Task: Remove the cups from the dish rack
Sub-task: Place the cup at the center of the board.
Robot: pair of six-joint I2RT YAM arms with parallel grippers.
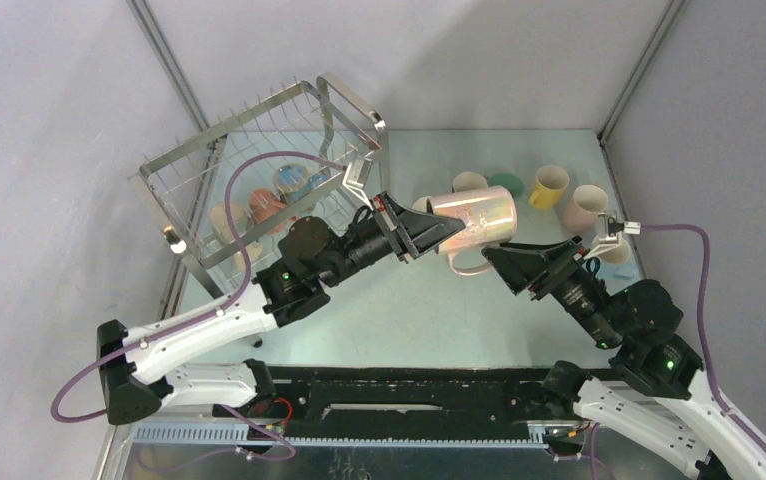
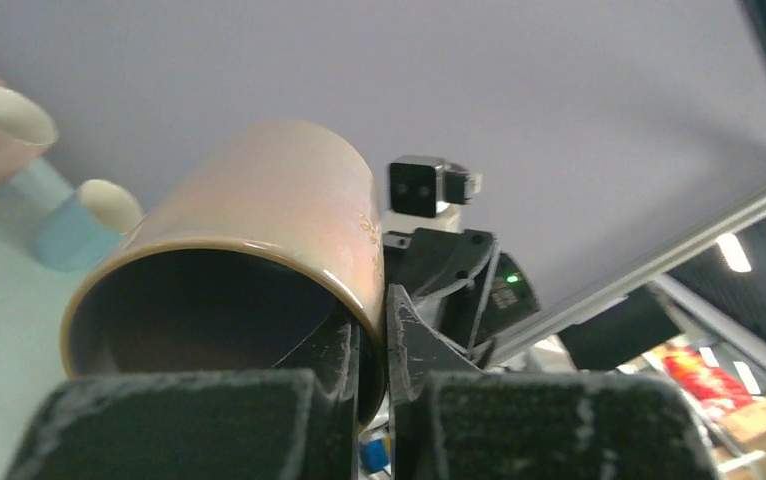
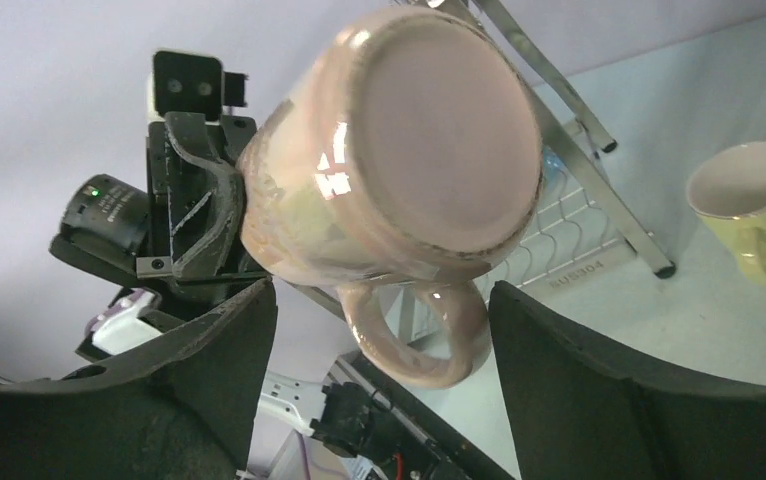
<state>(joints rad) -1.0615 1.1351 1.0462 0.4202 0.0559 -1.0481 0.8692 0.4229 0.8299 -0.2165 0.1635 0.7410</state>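
Observation:
My left gripper is holding the cup, which hangs on its side, so it needs to turn fingers-down, lower the cup onto the tabletop beside the standing light yellow cup near the dish rack and release it.
A pink pearly cup (image 1: 479, 215) hangs on its side above the table's middle, its mouth toward my left gripper (image 1: 437, 228). That gripper (image 2: 387, 340) is shut on the cup's rim (image 2: 259, 200), one finger inside and one outside. My right gripper (image 1: 496, 256) sits just below the cup's base, open. In the right wrist view the base (image 3: 429, 130) faces the camera. Its loop handle (image 3: 419, 335) hangs in the gap of the right gripper (image 3: 384, 345) and touches neither finger. The dish rack (image 1: 259, 165) stands at the back left, with a beige, an orange-red (image 1: 267, 208) and a blue cup inside.
On the table at the back right stand a beige cup (image 1: 469, 183), a green one to the right of it, a yellow cup (image 1: 549, 186), a pink cup (image 1: 587, 208) and a pale one (image 1: 616, 252) beside my right wrist. The rack's foot (image 3: 579, 215) stands on the table, well below and left of the held cup.

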